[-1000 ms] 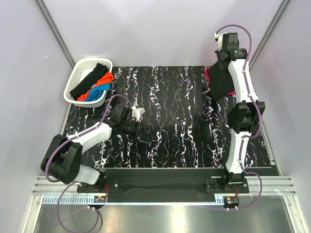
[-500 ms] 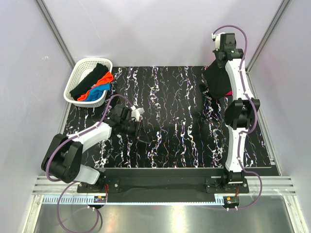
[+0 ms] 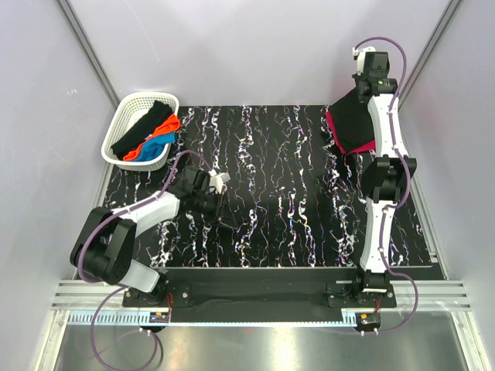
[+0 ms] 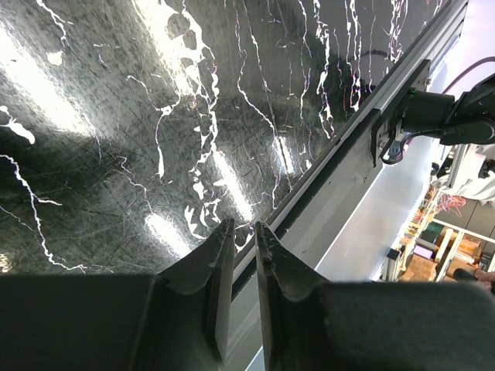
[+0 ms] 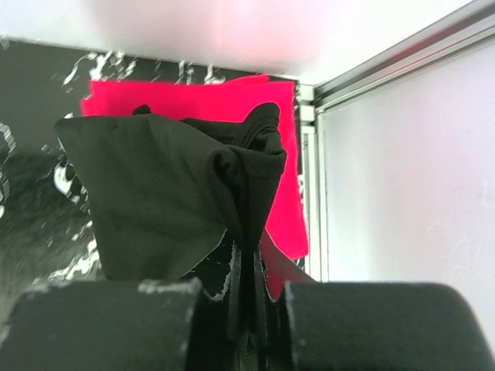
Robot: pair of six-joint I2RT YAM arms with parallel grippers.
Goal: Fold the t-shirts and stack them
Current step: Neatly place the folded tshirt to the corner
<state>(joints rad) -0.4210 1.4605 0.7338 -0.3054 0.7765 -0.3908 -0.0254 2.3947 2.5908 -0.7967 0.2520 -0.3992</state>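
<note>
The robot will next lower its right gripper toward the side and release the black t-shirt over the red shirt's wall-side strip (image 5: 288, 207), since that strip is below the gripper's fingers and still bare.
My right gripper (image 3: 363, 91) is shut on a black t-shirt (image 3: 354, 122) and holds it up at the back right corner, above a folded pinkish-red t-shirt (image 3: 337, 139) lying on the table. In the right wrist view the black shirt (image 5: 166, 193) hangs bunched from my jaws with the red shirt (image 5: 193, 99) behind it. My left gripper (image 3: 222, 207) hovers low over the bare table at the left, jaws nearly closed and empty (image 4: 243, 229). More black, orange and blue shirts (image 3: 151, 133) lie in the white basket (image 3: 124, 116).
The basket stands at the back left corner. The table has a black marbled top (image 3: 271, 178). A metal rail (image 3: 255, 297) runs along the near edge, also in the left wrist view (image 4: 340, 178). Enclosure walls and a corner post (image 5: 387, 69) are close to the right gripper.
My right gripper has swung right and toward the back corner with the black shirt, which now spreads wider over the red shirt. The left arm has barely moved.
</note>
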